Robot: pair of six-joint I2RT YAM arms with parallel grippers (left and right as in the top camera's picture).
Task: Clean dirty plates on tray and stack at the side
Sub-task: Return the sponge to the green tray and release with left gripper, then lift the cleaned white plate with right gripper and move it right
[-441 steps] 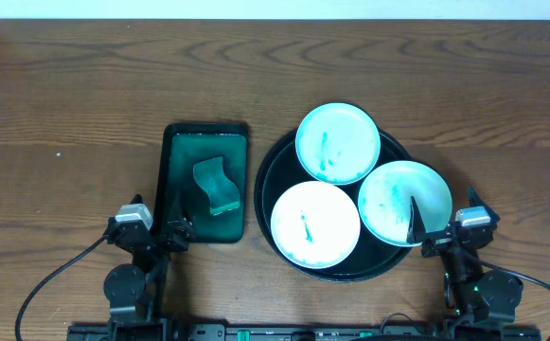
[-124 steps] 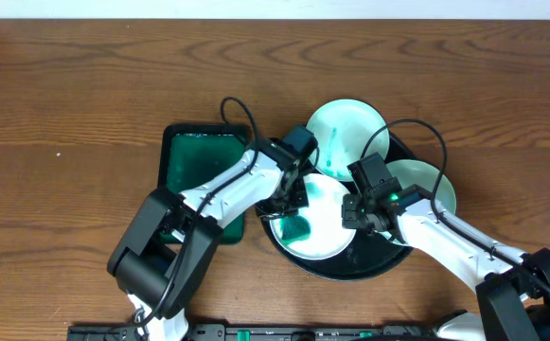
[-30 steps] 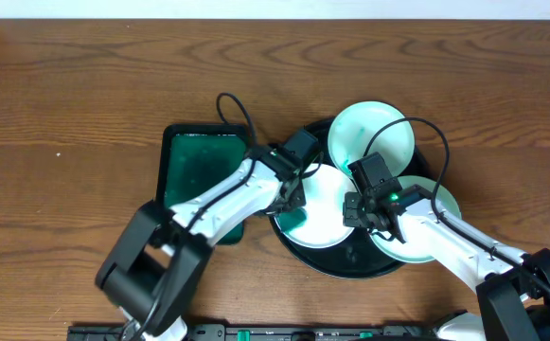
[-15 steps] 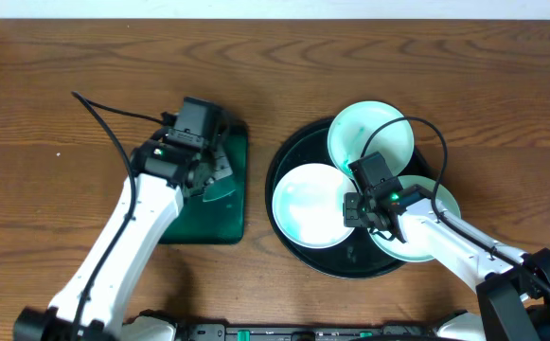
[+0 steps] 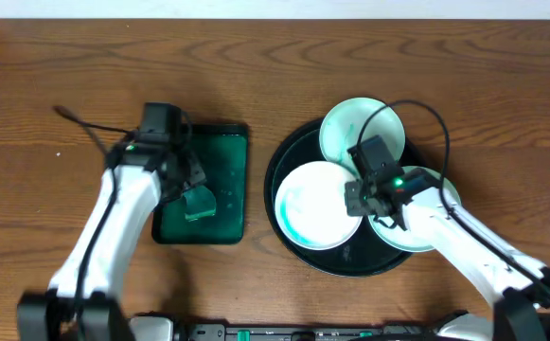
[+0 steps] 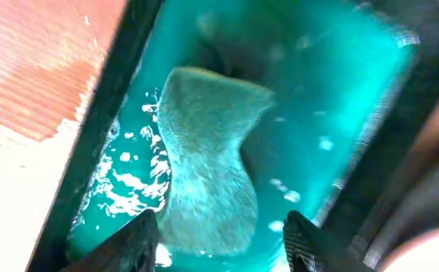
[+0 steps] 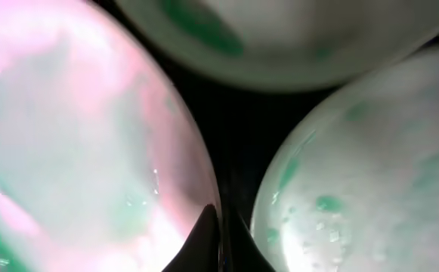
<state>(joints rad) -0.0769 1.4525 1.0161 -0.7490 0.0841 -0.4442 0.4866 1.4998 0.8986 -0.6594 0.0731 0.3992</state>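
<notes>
The tabletop beside the black tray is bare, so I will lift the plate with my right gripper, carry it to the right in the overhead view, lower it and let go.
Three dirty plates lie on the round black tray point(image 5: 350, 260): one at front left point(image 5: 312, 204), one at the back point(image 5: 355, 128), and one at the right point(image 5: 431, 185) partly under my right arm. My right gripper point(image 5: 355, 201) is shut on the right rim of the front-left plate point(image 7: 75, 151), whose edge runs between the dark fingertips point(image 7: 206, 238). My left gripper point(image 6: 219, 249) stands open over the teal sponge point(image 6: 208, 181), which lies loose in the green tray point(image 6: 340, 91). Teal smears show on the back plate point(image 7: 279, 38) and the right plate point(image 7: 370, 174).
The rectangular dark green tray point(image 5: 227, 137) holds teal liquid and the sponge point(image 5: 199, 202), left of the black tray. Bare wooden table point(image 5: 66, 85) lies behind and to the left. My left arm's cable point(image 5: 80, 121) trails out to the left.
My left arm carried the sponge from the front-left plate over to the green tray, opened and let it go. The right gripper stays shut on the plate rim.
</notes>
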